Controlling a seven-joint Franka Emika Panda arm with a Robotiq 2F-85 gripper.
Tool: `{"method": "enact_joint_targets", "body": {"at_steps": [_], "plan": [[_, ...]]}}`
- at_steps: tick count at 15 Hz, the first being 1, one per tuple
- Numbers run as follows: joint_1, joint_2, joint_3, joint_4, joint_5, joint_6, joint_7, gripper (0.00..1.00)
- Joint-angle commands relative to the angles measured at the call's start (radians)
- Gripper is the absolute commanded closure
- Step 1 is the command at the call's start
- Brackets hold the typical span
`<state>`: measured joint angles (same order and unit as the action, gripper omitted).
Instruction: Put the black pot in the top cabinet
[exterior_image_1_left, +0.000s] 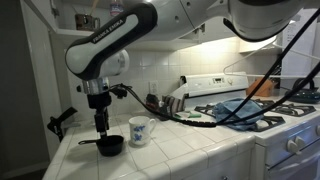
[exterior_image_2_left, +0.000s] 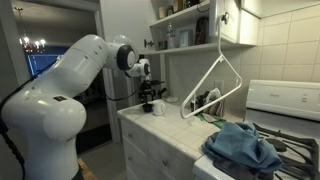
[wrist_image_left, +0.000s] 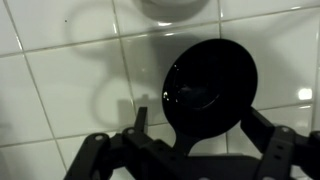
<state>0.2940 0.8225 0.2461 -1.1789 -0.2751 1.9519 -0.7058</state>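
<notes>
The black pot's rim is just below my gripper, and the fingers are open. My gripper will go down onto the black pot's rim (wrist_image_left: 185, 142), so the fingers end up on both sides of it, and close there.
The black pot (exterior_image_1_left: 108, 146) sits on the white tiled counter, left of the white blue-patterned mug (exterior_image_1_left: 139, 131). In the wrist view the pot (wrist_image_left: 210, 85) is a round black dish whose handle runs down toward me. My gripper (exterior_image_1_left: 102, 126) hangs just above the pot, open, with one finger on each side of the handle (wrist_image_left: 200, 128) and not closed on it. The top cabinet (exterior_image_2_left: 195, 47) is white and wall-mounted, its shelf showing, high above the counter. In the exterior views my gripper (exterior_image_2_left: 150, 95) is beside the mug (exterior_image_2_left: 158, 106) and above the pot.
A white stove (exterior_image_1_left: 270, 115) with black grates and cables stands beside the counter. A white hanger (exterior_image_2_left: 215, 85) hangs from the upper cabinet's knob, and a blue cloth (exterior_image_2_left: 240, 145) lies on the stove. A black object (exterior_image_1_left: 60, 122) sits at the counter's left edge. A tiled wall with an outlet stands behind the mug.
</notes>
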Motion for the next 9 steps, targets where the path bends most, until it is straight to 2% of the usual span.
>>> {"method": "enact_joint_targets", "body": {"at_steps": [1,3,5,9], "plan": [[0.009,0.05,-0.014,0.086,0.034,-0.037,0.008,0.07],[0.01,0.06,-0.018,0.101,0.034,-0.037,0.019,0.11],[0.013,0.072,-0.021,0.115,0.033,-0.038,0.024,0.2],[0.004,0.087,-0.011,0.121,0.019,-0.034,0.045,0.27]]}}
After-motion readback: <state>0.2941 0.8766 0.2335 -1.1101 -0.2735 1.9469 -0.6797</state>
